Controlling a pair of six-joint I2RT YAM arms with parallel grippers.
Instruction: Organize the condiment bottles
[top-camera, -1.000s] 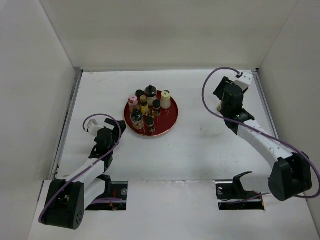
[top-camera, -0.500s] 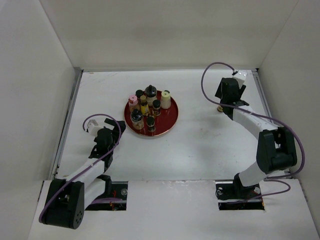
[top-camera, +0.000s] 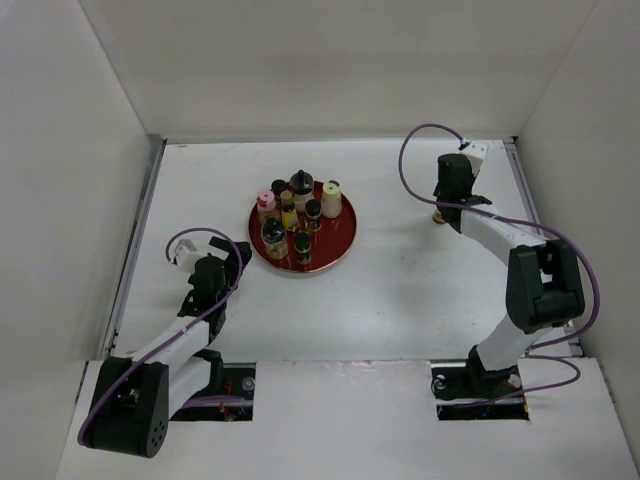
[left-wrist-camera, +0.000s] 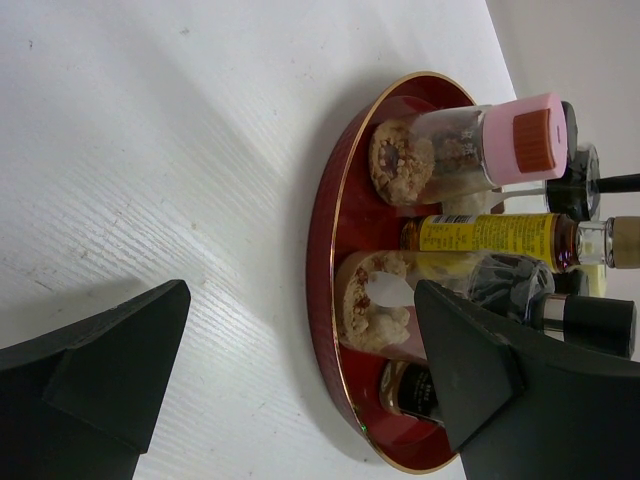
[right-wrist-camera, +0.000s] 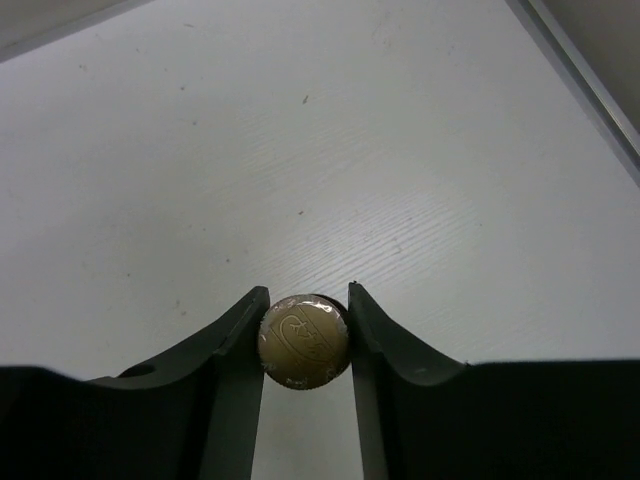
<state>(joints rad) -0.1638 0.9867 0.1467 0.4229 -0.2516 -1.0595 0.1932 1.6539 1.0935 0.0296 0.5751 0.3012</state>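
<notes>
The spot on the tray beside the cream-capped jar (top-camera: 335, 232) is bare. So my right gripper will next carry the tan-capped bottle to the left in the top view and let go of it there.
Several condiment bottles stand on the red tray (top-camera: 338, 240): a pink-capped jar (top-camera: 265, 199), a cream-capped one (top-camera: 332, 190), a yellow bottle (top-camera: 288, 212) and black-capped ones (top-camera: 301, 182). One tan-capped bottle (top-camera: 439, 216) stands apart on the table at the far right. My right gripper (right-wrist-camera: 305, 335) points down over it, both fingers touching the tan cap (right-wrist-camera: 304, 341). My left gripper (left-wrist-camera: 300, 350) is open and empty on the table just left of the tray (left-wrist-camera: 325, 250). The left wrist view shows the pink-capped jar (left-wrist-camera: 470, 145) and the yellow bottle (left-wrist-camera: 490, 235).
White walls enclose the table on the left, back and right. A metal rail (top-camera: 138, 235) runs along the left edge and another (right-wrist-camera: 585, 70) lies close to the right gripper. The right arm's purple cable (top-camera: 410, 160) loops above the table.
The right arm has straightened toward the back right and its gripper has settled over the tan-capped bottle. The left arm and the tray's bottles have not moved.
</notes>
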